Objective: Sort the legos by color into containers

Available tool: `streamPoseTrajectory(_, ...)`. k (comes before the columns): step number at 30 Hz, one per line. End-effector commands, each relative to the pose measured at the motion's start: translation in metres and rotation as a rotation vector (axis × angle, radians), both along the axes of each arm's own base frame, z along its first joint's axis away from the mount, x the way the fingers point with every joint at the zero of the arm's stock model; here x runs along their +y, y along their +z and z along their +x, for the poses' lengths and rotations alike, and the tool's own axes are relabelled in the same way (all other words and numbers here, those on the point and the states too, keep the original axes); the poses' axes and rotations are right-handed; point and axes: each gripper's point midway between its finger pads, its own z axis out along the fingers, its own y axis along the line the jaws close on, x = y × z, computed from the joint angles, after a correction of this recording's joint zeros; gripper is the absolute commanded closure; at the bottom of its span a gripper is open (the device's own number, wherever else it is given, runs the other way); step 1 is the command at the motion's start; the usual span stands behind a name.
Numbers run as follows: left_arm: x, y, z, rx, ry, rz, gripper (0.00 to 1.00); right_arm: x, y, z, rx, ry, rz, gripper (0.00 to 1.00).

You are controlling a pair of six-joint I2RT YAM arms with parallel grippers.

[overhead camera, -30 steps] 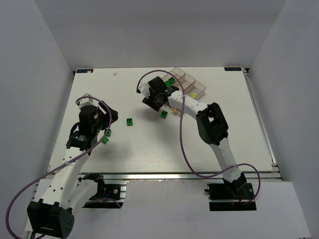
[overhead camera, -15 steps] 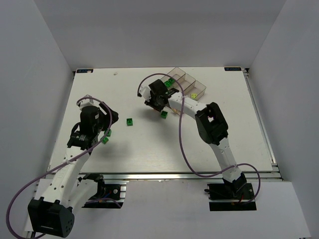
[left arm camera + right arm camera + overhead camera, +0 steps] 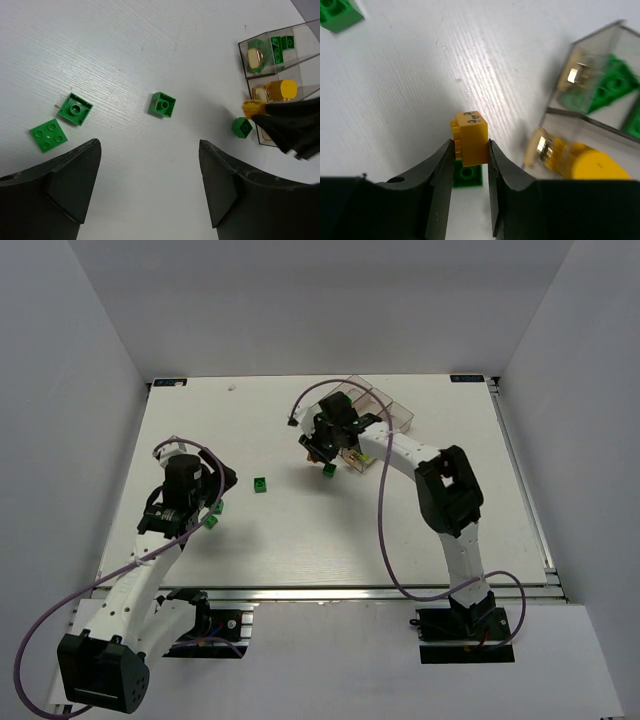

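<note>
I should next move my right gripper outward, to its right in the top view, over the bin of matching yellow pieces, to let go of the orange lego (image 3: pixel 471 137) there.
My right gripper (image 3: pixel 322 447) (image 3: pixel 471 150) is shut on an orange lego (image 3: pixel 471 137) and holds it above the table, just left of the clear containers (image 3: pixel 385 408) (image 3: pixel 615 55). A dark green lego (image 3: pixel 329 470) (image 3: pixel 467 176) lies on the table right under it. In the right wrist view one bin holds green pieces (image 3: pixel 610 87) and the bin beside it holds yellow ones (image 3: pixel 592 165). My left gripper (image 3: pixel 213 502) (image 3: pixel 148 150) is open and empty over bare table. Two green legos (image 3: pixel 75 108) (image 3: pixel 48 136) lie on its near side, and another (image 3: pixel 260 484) lies to its right.
The left wrist view shows the right gripper's dark fingers (image 3: pixel 292 130) with the orange lego (image 3: pixel 251 107) beside the bins (image 3: pixel 280 50), and a green lego (image 3: pixel 243 127) below it. White walls enclose the table (image 3: pixel 300 540). A purple cable (image 3: pixel 380 540) loops from the right arm.
My right gripper has risen a little and turned, with the orange lego in it. The right elbow swung right. The left arm has barely moved.
</note>
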Motion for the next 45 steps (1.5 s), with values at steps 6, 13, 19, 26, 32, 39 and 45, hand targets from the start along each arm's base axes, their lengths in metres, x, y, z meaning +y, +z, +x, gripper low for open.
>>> streamPoseTrajectory(6,0.010,-0.006,-0.003,0.007,0.068,-0.003,0.11,-0.042,0.126,0.042,-0.168,-0.154,0.324,1.00)
streamPoseTrajectory(13,0.007,-0.009,-0.001,0.020,0.059,-0.006,0.11,-0.090,0.104,0.085,-0.153,-0.320,0.294,1.00)
streamPoseTrajectory(19,0.010,-0.012,-0.005,0.030,0.073,0.000,0.11,-0.108,0.091,0.116,-0.149,-0.369,0.283,0.96)
streamPoseTrajectory(26,0.013,-0.023,-0.010,0.077,0.093,0.000,0.09,-0.113,0.075,0.134,-0.162,-0.382,0.248,0.81)
streamPoseTrajectory(32,0.018,-0.028,-0.013,0.114,0.123,0.014,0.09,-0.117,0.077,0.136,-0.179,-0.372,0.240,0.30)
streamPoseTrajectory(39,0.022,-0.042,-0.013,0.204,0.126,0.064,0.04,-0.106,0.138,0.095,-0.171,-0.142,0.392,0.11)
streamPoseTrajectory(45,0.036,-0.061,-0.010,0.358,0.229,0.114,0.02,-0.092,0.163,0.015,-0.171,0.192,0.502,0.11)
